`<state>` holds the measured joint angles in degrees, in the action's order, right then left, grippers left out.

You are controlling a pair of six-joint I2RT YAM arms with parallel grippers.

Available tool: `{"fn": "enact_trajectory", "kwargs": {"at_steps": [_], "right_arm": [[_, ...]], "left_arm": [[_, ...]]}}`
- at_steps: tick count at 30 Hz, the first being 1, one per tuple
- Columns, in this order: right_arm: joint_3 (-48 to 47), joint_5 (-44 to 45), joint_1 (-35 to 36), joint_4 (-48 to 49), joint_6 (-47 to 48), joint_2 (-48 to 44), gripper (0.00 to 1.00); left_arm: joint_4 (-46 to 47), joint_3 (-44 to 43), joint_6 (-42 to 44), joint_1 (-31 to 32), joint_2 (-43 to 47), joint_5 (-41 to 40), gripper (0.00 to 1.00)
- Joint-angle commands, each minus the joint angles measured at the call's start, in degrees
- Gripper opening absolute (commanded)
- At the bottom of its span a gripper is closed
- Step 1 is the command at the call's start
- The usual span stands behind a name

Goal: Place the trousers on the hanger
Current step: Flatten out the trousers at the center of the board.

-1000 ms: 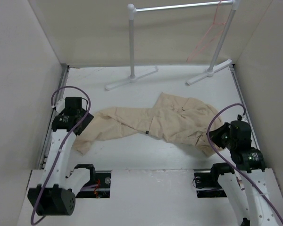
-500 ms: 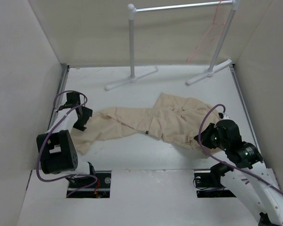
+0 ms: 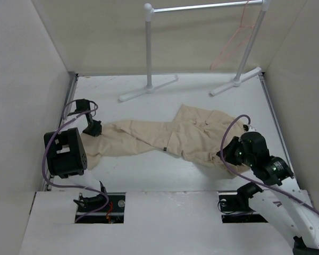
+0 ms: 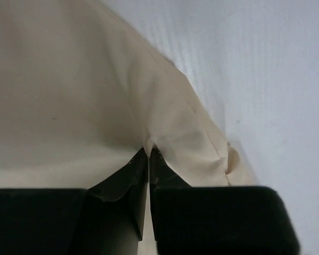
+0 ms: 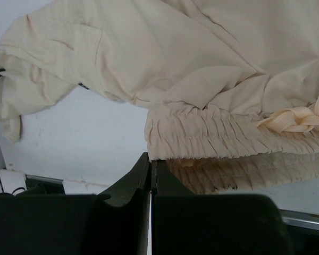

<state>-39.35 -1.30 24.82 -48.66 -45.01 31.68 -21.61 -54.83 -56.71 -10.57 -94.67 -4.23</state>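
Back toward the table's near edge I should draw my right gripper with the trousers' waistband corner and release it, because the cloth at the waist lies bunched.
The beige trousers (image 3: 186, 138) lie spread across the table, legs to the left and gathered waistband to the right. My left gripper (image 3: 94, 129) is down on the left leg end. In the left wrist view it (image 4: 149, 152) is shut, with a thin fold of the trousers (image 4: 69, 79) pinched at its tips. My right gripper (image 3: 224, 155) is at the waist end. In the right wrist view it (image 5: 150, 158) is shut, with the lower corner of the trousers' waistband (image 5: 202, 138) pinched between its tips. The pink wire hanger (image 3: 231, 45) hangs on the rack's right end.
The white tubular rack (image 3: 149, 48) stands at the back, its two feet (image 3: 149, 89) reaching onto the table just behind the trousers. Side walls close in the table on the left and right. A braided drawstring (image 5: 292, 118) lies at the waistband.
The left arm has folded back and brought its gripper down on the leg end, where it closed on the cloth. The right arm has shifted left, jaws now shut on the waistband.
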Motion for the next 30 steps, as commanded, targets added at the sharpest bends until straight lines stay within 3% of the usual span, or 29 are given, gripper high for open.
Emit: {"fn": "enact_trajectory", "kwargs": {"at_steps": [1, 5, 10, 13, 16, 21, 24, 26, 30], "right_arm": [[-4.23, 0.16, -1.48, 6.81, 0.54, 3.11, 0.01], [-14.05, -0.1, -5.52, 10.95, 3.17, 11.01, 0.0], [-34.96, -1.07, -10.09, 10.87, 5.37, 19.99, 0.0], [-47.54, -2.13, -10.71, 8.51, 5.73, 21.84, 0.0], [-50.91, -2.91, -10.45, 5.25, 5.11, 19.22, 0.0], [-36.18, -6.78, -9.13, -2.2, 2.91, 6.84, 0.0], [-26.42, -6.26, -10.97, -14.05, 4.75, 0.24, 0.0], [-20.18, -5.21, -13.34, -18.9, 4.68, -3.19, 0.0], [-15.15, -2.14, -17.39, -19.37, 3.97, -5.14, 0.0]], "left_arm": [[-0.18, -7.81, -0.42, 0.41, 2.03, 0.62, 0.02], [-5.98, -23.44, -0.07, 1.56, 5.28, 0.98, 0.01], [-12.93, -43.93, 0.28, 1.91, 7.3, 2.91, 0.0], [-14.16, -46.6, 0.28, 0.6, 11.69, 2.65, 0.02], [-13.38, -37.5, 0.37, -3.88, 20.46, 1.69, 0.04], [-10.92, -11.67, 1.16, -11.52, 33.04, 0.45, 0.12], [-9.6, 2.14, 1.69, -14.26, 37.18, -2.26, 0.32], [-9.77, 7.43, 1.95, -15.84, 37.46, -2.1, 0.44], [-9.33, 11.84, 2.04, -16.81, 39.47, 0.1, 0.49]]}}
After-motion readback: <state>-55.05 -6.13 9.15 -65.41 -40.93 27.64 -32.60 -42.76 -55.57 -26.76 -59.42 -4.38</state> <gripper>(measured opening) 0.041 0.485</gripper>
